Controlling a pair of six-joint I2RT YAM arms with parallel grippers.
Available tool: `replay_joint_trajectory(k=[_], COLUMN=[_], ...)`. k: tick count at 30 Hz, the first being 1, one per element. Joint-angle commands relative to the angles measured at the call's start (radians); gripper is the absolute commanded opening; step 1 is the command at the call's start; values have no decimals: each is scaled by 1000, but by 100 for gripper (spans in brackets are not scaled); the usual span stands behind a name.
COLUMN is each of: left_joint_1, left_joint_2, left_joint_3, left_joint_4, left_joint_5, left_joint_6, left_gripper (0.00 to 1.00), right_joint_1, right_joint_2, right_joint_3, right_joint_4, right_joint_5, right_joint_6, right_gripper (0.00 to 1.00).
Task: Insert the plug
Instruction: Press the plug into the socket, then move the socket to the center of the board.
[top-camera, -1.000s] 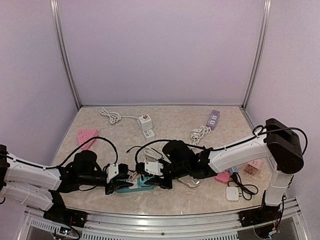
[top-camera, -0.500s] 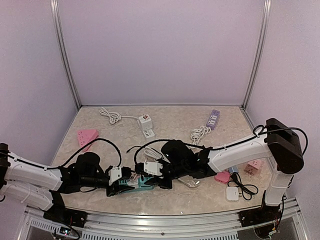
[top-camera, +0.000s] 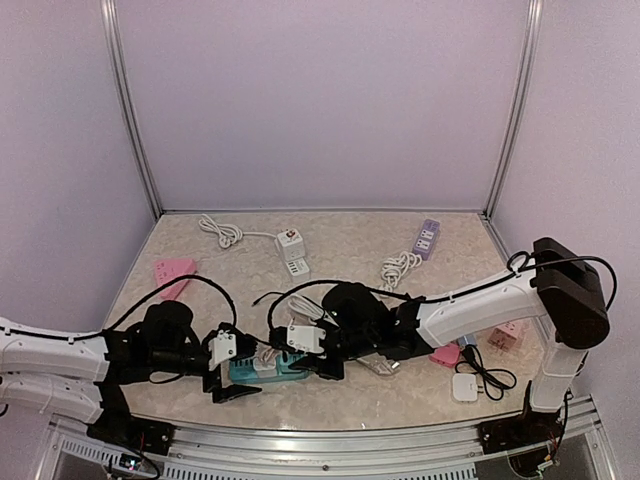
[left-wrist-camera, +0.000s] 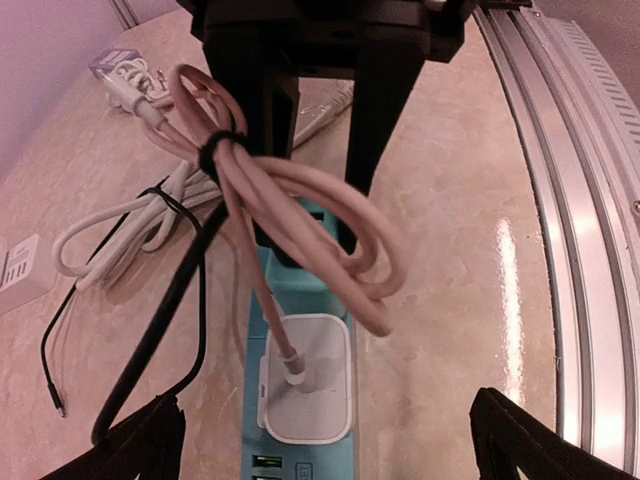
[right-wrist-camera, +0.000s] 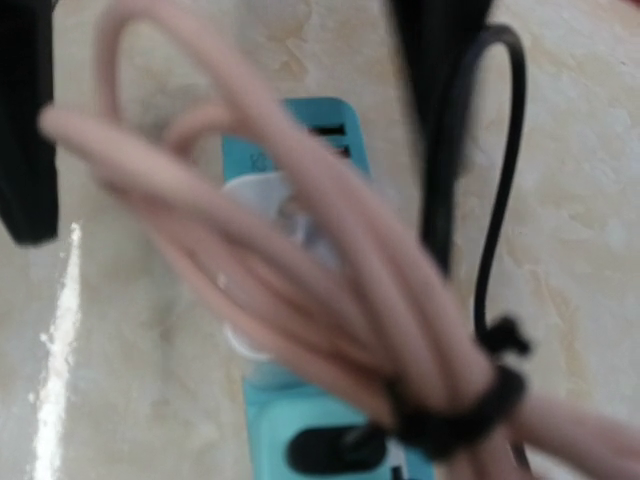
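I will carry the teal power strip (top-camera: 272, 369) outward with my right gripper next and release it on the bare tabletop (top-camera: 264, 269) beside the white power strip, because its white plug is already seated.
A white square plug (left-wrist-camera: 306, 378) sits in the teal power strip (left-wrist-camera: 300, 270) near the table's front edge. Its pinkish cable (left-wrist-camera: 300, 215) is looped and bound with a black tie. My left gripper (left-wrist-camera: 335, 445) is open, its fingertips (left-wrist-camera: 150, 440) wide apart on both sides of the plug and touching nothing. From above, the left gripper (top-camera: 228, 378) stands just left of the strip (top-camera: 272, 369). My right gripper (top-camera: 320, 362) is shut on the strip's far end, its black fingers (left-wrist-camera: 378, 110) astride it. In the right wrist view the blurred cable bundle (right-wrist-camera: 300, 290) hides the jaws.
A thin black cable (left-wrist-camera: 170, 310) runs left of the strip. Farther back lie a white power strip (top-camera: 291, 255), a purple one (top-camera: 428, 237), a coiled white cord (top-camera: 400, 268) and a pink piece (top-camera: 175, 270). A white adapter (top-camera: 465, 387) lies right. A metal rail (left-wrist-camera: 580, 200) edges the table.
My left gripper has opened, let go of the white plug and drawn back to the left. The plug stays in the teal strip. The right arm has not moved.
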Motion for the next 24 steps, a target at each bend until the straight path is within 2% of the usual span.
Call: replay_joint_trajectory(k=[1,5,8,11,16,19,24], left_joint_1=[67,104,127,237,463,561,624], left_joint_2=[-133,-256,-315,-366,-433,-423,-410], left_joint_3=[50,91,140,167,233,261,284], left_joint_4=[-125,-235,-371,-442,-454,-429,-393], left_joint_5=[34,48,-104,-178,-181,-195,-206], left_joint_6=[51,71,89,52,-31,-73,-115], left_gripper=[99,99,99,99,99,99,99], right_joint_1=[-4,-15,-20,-22,-49,-80,-141], right_joint_2=[100,125,151,178,234,301,438], right_joint_3=[-52,-28,3,44,146,277,493], right_joint_4=[-261,-262,-264,-257,-278,-342,-412], right_joint_5=[152,195,225,290,383,475,522], right_joint_6=[14,38,74,128,214,272,325], right_gripper=[0,0,0,0,0,0,0])
